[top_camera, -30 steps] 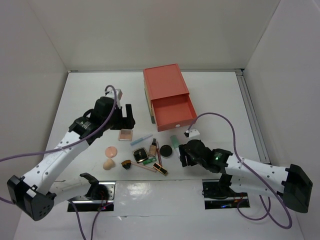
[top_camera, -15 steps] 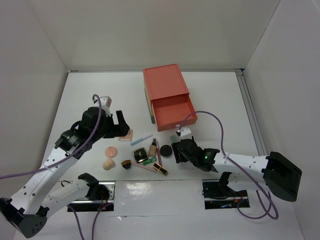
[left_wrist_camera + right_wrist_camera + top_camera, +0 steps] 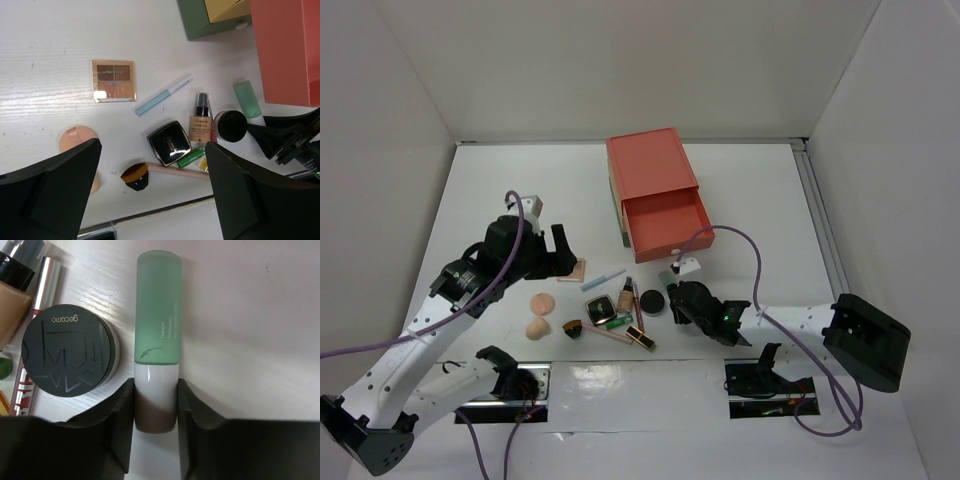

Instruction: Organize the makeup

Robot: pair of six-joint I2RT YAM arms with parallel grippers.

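Observation:
Next, my right gripper lifts the mint tube above the front side of the drawer box, moves outward and releases it there.
The makeup lies in a cluster in front of the drawer box. My right gripper [image 3: 156,400] is shut on the white cap of the mint tube [image 3: 156,315], which lies flat on the table; in the top view the gripper [image 3: 675,295] sits just below the tube [image 3: 667,279]. My left gripper [image 3: 152,195] is wide open and empty, hovering above the pink palette [image 3: 114,80], blue pencil [image 3: 164,95], square black compact [image 3: 169,143], brush [image 3: 135,176] and peach puff [image 3: 75,140]. The round black compact [image 3: 67,349] lies just left of the tube, with the red gloss stick [image 3: 30,360] beside it.
The orange drawer box [image 3: 655,190] stands behind the cluster with its orange drawer pulled open toward the makeup. A foundation bottle [image 3: 202,122] and a green stick [image 3: 191,157] lie in the cluster. The peach sponge [image 3: 536,326] sits at the left end.
My right gripper has moved left to the mint tube and now has its cap between the fingers. My left arm has drawn back toward the left and hovers over the palette.

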